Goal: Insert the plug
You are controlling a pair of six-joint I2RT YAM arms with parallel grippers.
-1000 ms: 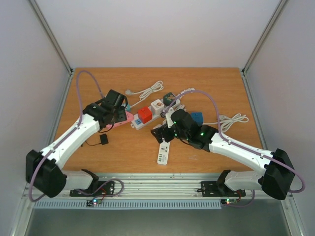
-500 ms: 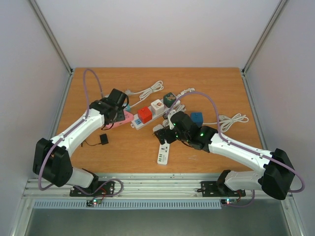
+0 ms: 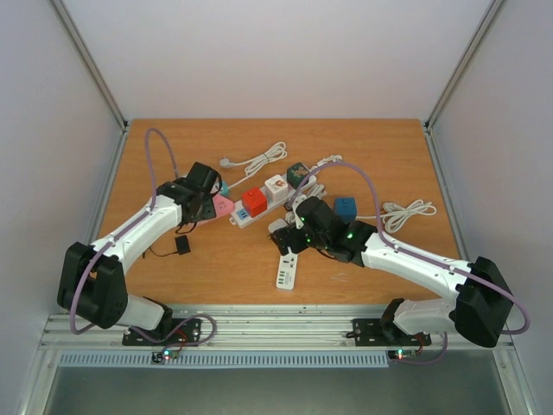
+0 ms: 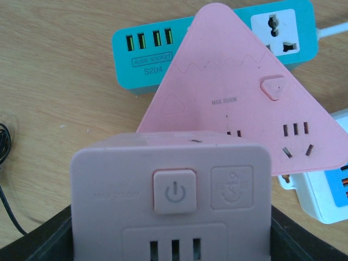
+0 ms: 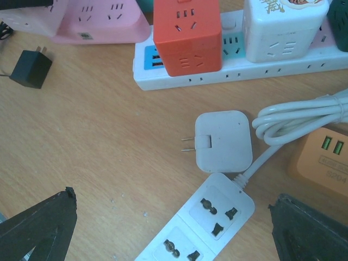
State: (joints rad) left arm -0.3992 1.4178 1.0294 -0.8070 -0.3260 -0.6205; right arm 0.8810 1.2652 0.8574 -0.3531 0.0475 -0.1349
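Note:
The pink cube socket (image 4: 171,196) hangs just before the pink triangular socket. It eases outward and down against the triangle's near side with my left gripper next, then gets released.
A pink cube socket (image 4: 171,196) with a power button sits between the black fingers (image 4: 38,244) of my left gripper (image 4: 171,244), which is shut on it. It hangs just before a pink triangular socket (image 4: 244,103) that lies on a teal socket block (image 4: 163,49). A white plug (image 5: 223,140) with two bare prongs lies flat on the table, touching the end of a white power strip (image 5: 201,223). My right gripper (image 5: 174,234) hovers open above both, holding nothing. From above, the left gripper (image 3: 206,192) is at the middle left and the right gripper (image 3: 294,232) at the centre.
A long white strip (image 5: 239,65) carries a red cube (image 5: 187,32) and a white cube (image 5: 280,24). An orange socket (image 5: 323,155) and a coiled white cable (image 5: 304,117) lie to the right. A black adapter (image 3: 182,245) lies left, a blue cube (image 3: 345,207) right.
The left arm's shoulder and elbow have swung, with its gripper staying near the pink triangle. The right gripper has crept slightly forward, staying open.

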